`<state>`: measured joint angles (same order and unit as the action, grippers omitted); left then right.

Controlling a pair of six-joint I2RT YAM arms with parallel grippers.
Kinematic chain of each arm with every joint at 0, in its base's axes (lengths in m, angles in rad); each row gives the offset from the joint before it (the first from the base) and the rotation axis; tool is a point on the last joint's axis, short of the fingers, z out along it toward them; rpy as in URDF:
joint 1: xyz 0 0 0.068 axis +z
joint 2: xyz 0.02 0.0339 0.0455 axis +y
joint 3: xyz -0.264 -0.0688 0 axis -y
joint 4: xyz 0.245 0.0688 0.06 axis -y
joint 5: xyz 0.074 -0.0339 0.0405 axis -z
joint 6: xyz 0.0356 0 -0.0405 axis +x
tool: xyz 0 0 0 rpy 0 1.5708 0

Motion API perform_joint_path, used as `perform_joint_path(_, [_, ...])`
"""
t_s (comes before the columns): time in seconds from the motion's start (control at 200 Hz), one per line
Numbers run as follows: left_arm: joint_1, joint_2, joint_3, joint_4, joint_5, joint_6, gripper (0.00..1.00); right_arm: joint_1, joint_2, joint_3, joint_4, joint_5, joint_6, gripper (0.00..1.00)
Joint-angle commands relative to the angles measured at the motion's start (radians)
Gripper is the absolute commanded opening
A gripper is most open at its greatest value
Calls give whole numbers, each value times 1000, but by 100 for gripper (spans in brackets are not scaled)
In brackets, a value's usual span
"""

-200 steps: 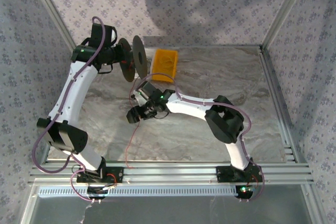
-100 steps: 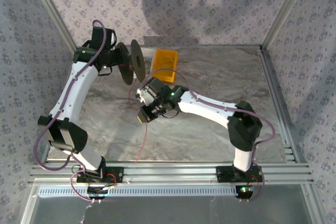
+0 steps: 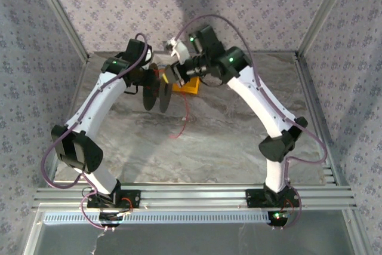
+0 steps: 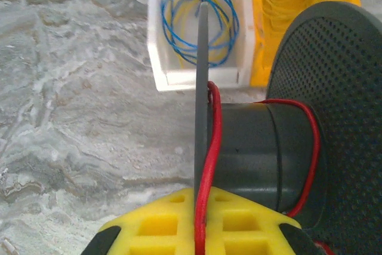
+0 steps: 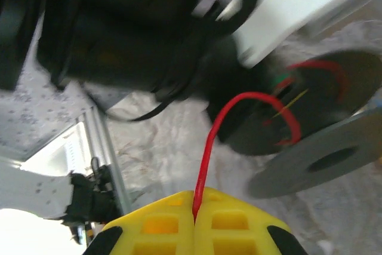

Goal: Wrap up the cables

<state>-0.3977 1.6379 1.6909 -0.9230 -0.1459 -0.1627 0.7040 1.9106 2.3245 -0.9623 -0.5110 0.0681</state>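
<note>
My right gripper moves down next, away from the spool, and frees the cable over marble by the yellow bin, since the cable already loops round the core.
My left gripper [image 3: 145,82] holds the dark grey spool [image 3: 156,92] above the back of the table. In the left wrist view its yellow fingers [image 4: 155,225] are shut on the spool's thin flange [image 4: 202,88]. The red cable [image 4: 210,147] is pinched alongside the flange and loops round the core [image 4: 262,147]. My right gripper [image 3: 171,74] is just right of the spool and is shut on the same cable [image 5: 209,141]. From there the cable arcs up to the spool [image 5: 310,106]. A loose length of cable [image 3: 184,111] hangs down to the tabletop.
A yellow bin [image 3: 191,86] sits behind the spool. In the left wrist view, a white bin [image 4: 197,70] of blue and yellow wires stands beside a yellow bin [image 4: 298,4]. Aluminium posts [image 3: 59,13] and a front rail [image 3: 191,195] frame the marble table.
The right gripper closed on the red cable and swung from mid-table up to the back beside the spool, pulling the cable with it. The left arm shifted the spool slightly to the right.
</note>
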Motion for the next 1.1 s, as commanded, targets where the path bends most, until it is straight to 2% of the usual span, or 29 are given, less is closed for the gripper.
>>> perform_joint_path(0.0, [0, -50, -58, -39, -23, 95, 0, -77, 79, 112, -113, -27, -96, 0])
perform_joint_path(0.185, [-1, -150, -153, -54, 104, 219, 0, -214, 134, 103, -84, -31, -159, 0])
perform_joint_path(0.34, [-3, -226, -194, -124, 315, 390, 0, -298, 190, 76, -71, -42, -234, 0])
perform_joint_path(0.52, [4, -326, -210, -135, 502, 491, 0, -361, 232, 3, -67, -68, -326, 0])
perform_joint_path(0.625, [66, -367, -199, -58, 641, 446, 0, -371, 201, -120, -15, -105, -329, 0])
perform_joint_path(0.715, [145, -397, -197, 66, 791, 364, 0, -359, 143, -265, 61, -134, -331, 0])
perform_joint_path(0.864, [240, -410, -182, 302, 971, 203, 0, -344, 63, -459, 163, -188, -315, 0])
perform_joint_path(0.954, [255, -391, -168, 417, 1023, 111, 0, -339, 25, -553, 225, -220, -286, 0])
perform_joint_path(1.069, [255, -364, -158, 515, 1015, 16, 0, -334, -18, -653, 315, -254, -242, 0])
perform_joint_path(1.094, [254, -362, -159, 535, 1014, -3, 0, -334, -28, -676, 336, -259, -230, 4])
